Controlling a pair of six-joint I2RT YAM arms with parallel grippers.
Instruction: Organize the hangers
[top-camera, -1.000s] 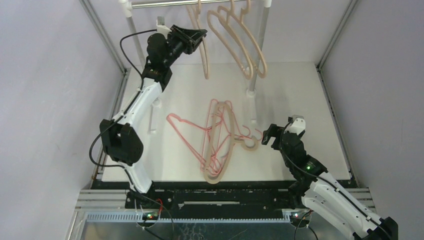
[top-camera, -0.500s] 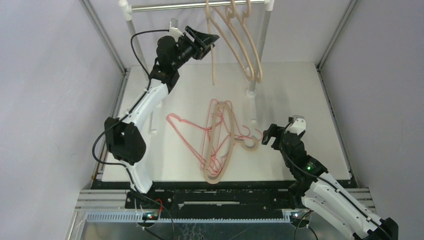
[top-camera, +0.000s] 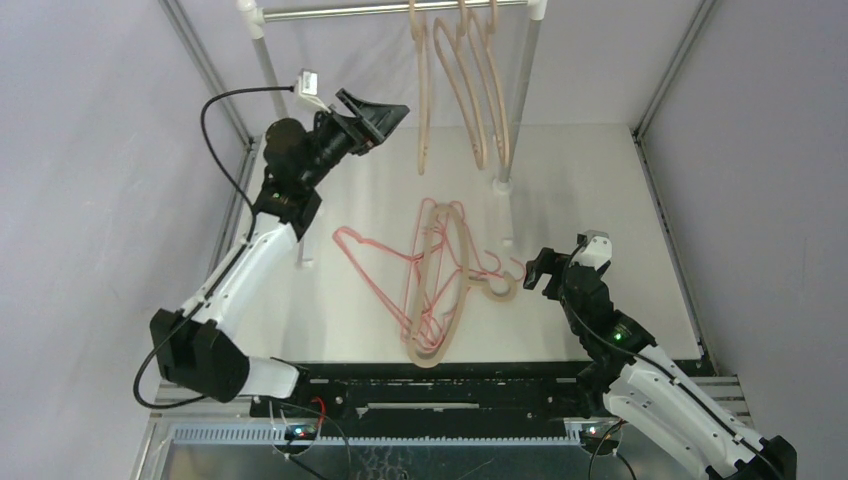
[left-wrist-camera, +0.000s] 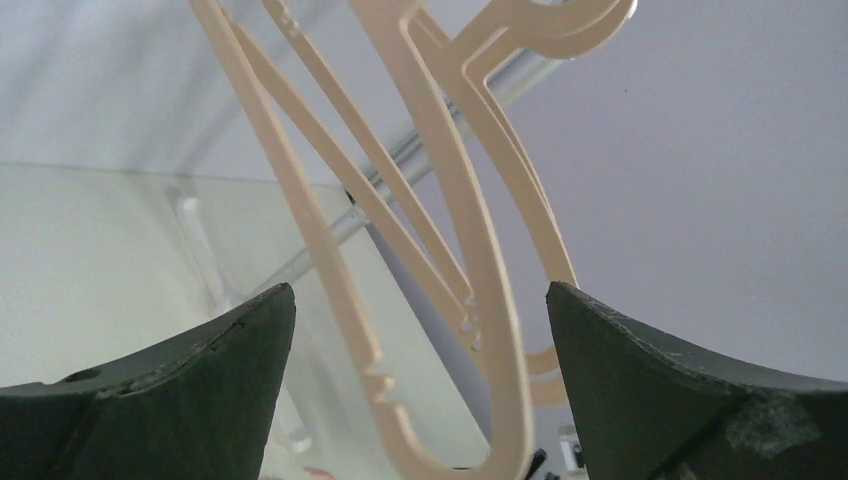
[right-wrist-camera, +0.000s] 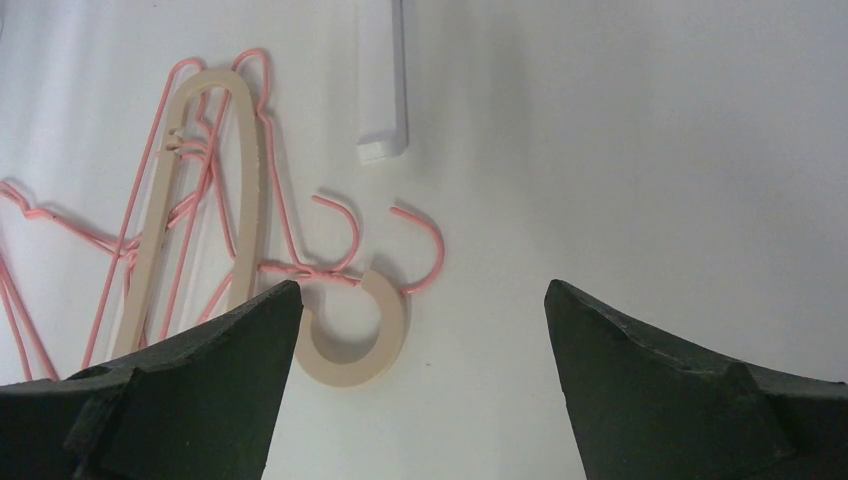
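Observation:
The tangled beige hanger's hook-side bar is below my left gripper and to its right in the top view, so I should move that gripper back and down onto the bar.
Three beige hangers (top-camera: 470, 90) hang from the silver rail (top-camera: 390, 10) at the back. My left gripper (top-camera: 375, 118) is open, raised just left of them and holding nothing. In the left wrist view the hanging beige hangers (left-wrist-camera: 485, 270) fill the space ahead of the open left gripper (left-wrist-camera: 420, 290), with a gap to each finger. On the table lies one beige hanger (top-camera: 428, 356) tangled with several pink wire hangers (top-camera: 352, 240). My right gripper (top-camera: 540, 272) is open, low beside their hooks. The beige hook (right-wrist-camera: 355, 340) and the pink hooks (right-wrist-camera: 425, 235) lie just ahead of the right gripper (right-wrist-camera: 422, 285).
The rail rests on two upright posts, left (top-camera: 265, 60) and right (top-camera: 515, 100), with white feet on the table (top-camera: 508, 215). One white foot (right-wrist-camera: 383, 90) lies beyond the hooks. Metal frame bars (top-camera: 665, 90) edge the table on both sides.
My left gripper opened and let go of the beige hanger, which now hangs on the rail with the others. The left arm drew back to the left and lower. The right arm stayed still.

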